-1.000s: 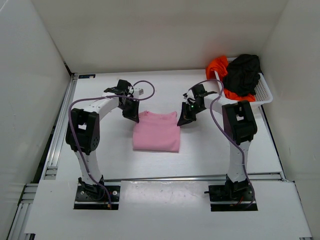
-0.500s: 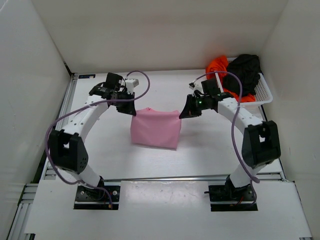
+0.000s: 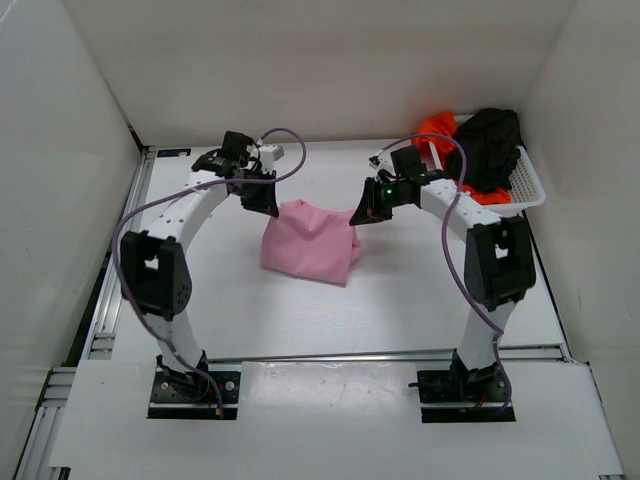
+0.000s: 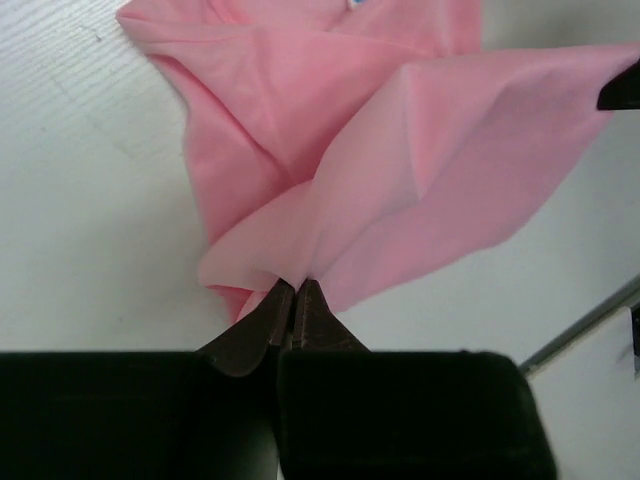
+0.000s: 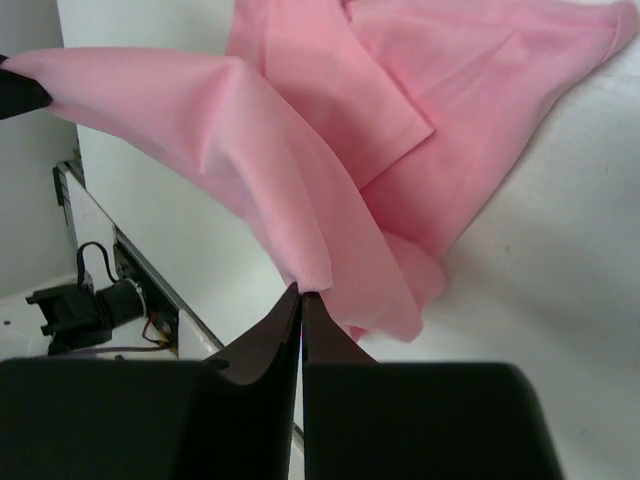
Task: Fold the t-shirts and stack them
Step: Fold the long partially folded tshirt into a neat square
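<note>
My left gripper moves outward and down over the far end of the pink t-shirt next, as its lifted edge still hangs above the resting layers.
The light pink t-shirt (image 3: 308,244) lies partly folded on the table's middle, its far edge lifted between both arms. My left gripper (image 3: 272,206) is shut on the left far corner of the pink t-shirt (image 4: 400,160). My right gripper (image 3: 360,214) is shut on the right far corner of that pink t-shirt (image 5: 330,150). The fabric hangs stretched between the two grips above the layers that rest on the table. The black t-shirt (image 3: 487,148) and the orange-red t-shirt (image 3: 436,130) sit bunched in the white mesh basket (image 3: 528,186) at the back right.
White walls close in the table on the left, back and right. A metal rail (image 3: 110,290) runs along the table's left edge. The arm bases (image 3: 190,385) stand at the near edge, with purple cables looping over both arms.
Both grippers moved toward the back of the table and lifted the far edge of the pink t-shirt. The right gripper stayed closed on the fabric.
</note>
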